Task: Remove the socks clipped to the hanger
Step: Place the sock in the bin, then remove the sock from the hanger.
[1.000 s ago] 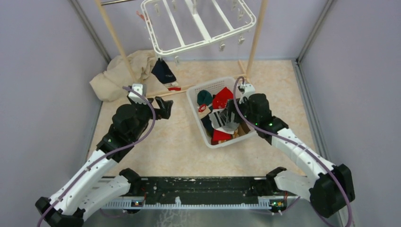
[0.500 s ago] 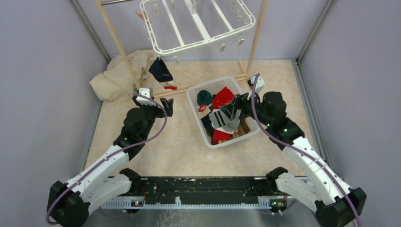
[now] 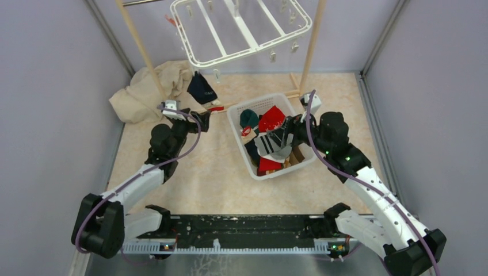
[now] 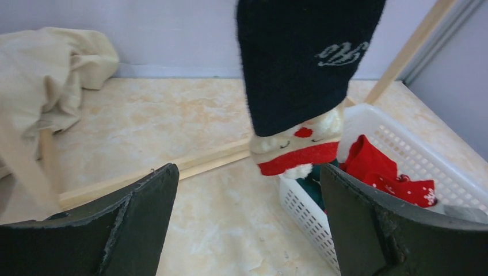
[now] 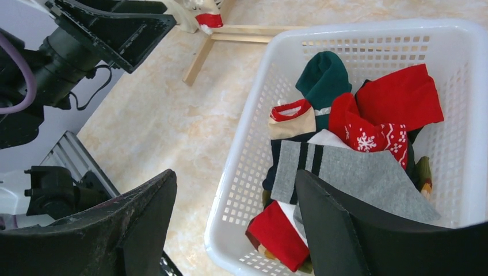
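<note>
The robot's left gripper needs to move outward and slightly toward the basket, so that its open fingers come around the navy sock's lower edge just beyond them.
The white hanger (image 3: 241, 31) hangs at the top of the top view with several dangling clips. One dark navy sock (image 3: 201, 89) with a red and cream toe still hangs from its near-left corner; it fills the upper middle of the left wrist view (image 4: 305, 63). My left gripper (image 3: 202, 122) is open just below and in front of this sock, not touching it. My right gripper (image 3: 283, 137) is open and empty over the white basket (image 3: 237, 118), above a grey striped sock (image 5: 357, 175) lying on red, green and navy socks.
Two wooden poles (image 3: 138, 40) carry the hanger, with a wooden base bar (image 4: 190, 164) on the floor. A beige cloth (image 3: 144, 92) is heaped at the back left. Purple walls close in both sides and the back.
My left arm has reached forward and down toward the hanging navy sock. My right arm pulled back to the right at first, then stayed still over the basket. The hanger swings slightly.
</note>
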### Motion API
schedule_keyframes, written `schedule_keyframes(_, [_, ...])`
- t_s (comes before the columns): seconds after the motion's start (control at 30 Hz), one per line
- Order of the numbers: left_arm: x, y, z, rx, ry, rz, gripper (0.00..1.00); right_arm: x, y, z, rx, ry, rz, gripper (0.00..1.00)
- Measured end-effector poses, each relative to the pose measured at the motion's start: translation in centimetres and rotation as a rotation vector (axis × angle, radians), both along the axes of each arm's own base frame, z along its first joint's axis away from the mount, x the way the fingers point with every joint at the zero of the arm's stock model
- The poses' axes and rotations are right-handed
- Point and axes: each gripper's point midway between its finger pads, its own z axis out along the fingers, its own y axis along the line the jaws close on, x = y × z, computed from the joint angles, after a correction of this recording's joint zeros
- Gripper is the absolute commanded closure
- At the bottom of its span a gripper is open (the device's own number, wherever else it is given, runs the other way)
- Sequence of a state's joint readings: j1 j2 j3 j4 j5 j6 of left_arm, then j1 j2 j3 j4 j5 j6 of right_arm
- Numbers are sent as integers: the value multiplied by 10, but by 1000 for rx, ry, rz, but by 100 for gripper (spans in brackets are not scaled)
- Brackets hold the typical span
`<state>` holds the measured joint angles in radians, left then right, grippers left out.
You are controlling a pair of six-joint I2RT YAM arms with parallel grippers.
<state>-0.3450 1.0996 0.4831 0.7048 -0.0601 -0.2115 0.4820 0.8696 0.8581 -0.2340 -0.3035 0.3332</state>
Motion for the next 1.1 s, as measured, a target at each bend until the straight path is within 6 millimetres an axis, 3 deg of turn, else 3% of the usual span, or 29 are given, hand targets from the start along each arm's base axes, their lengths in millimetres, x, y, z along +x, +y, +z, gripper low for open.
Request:
schedule_keyframes(0.23, [12, -31, 2, -26, -20, -139, 3, -1, 1, 0, 0, 0, 6, 24])
schedule_keyframes(0.57, [27, -36, 16, -43, -64, -165, 5, 0, 2, -8, -26, 17, 18, 24])
schedule_keyframes(0.9, [30, -43, 18, -57, -73, -206, 27, 0, 4, -12, -28, 31, 28, 25])
schedule_keyframes(1.03, [30, -48, 14, -66, -59, -231, 43, 0, 4, -12, -28, 31, 30, 25])
schedule_keyframes(1.1, [29, -49, 14, -70, -58, -240, 56, 0, 4, -12, -28, 32, 31, 25])
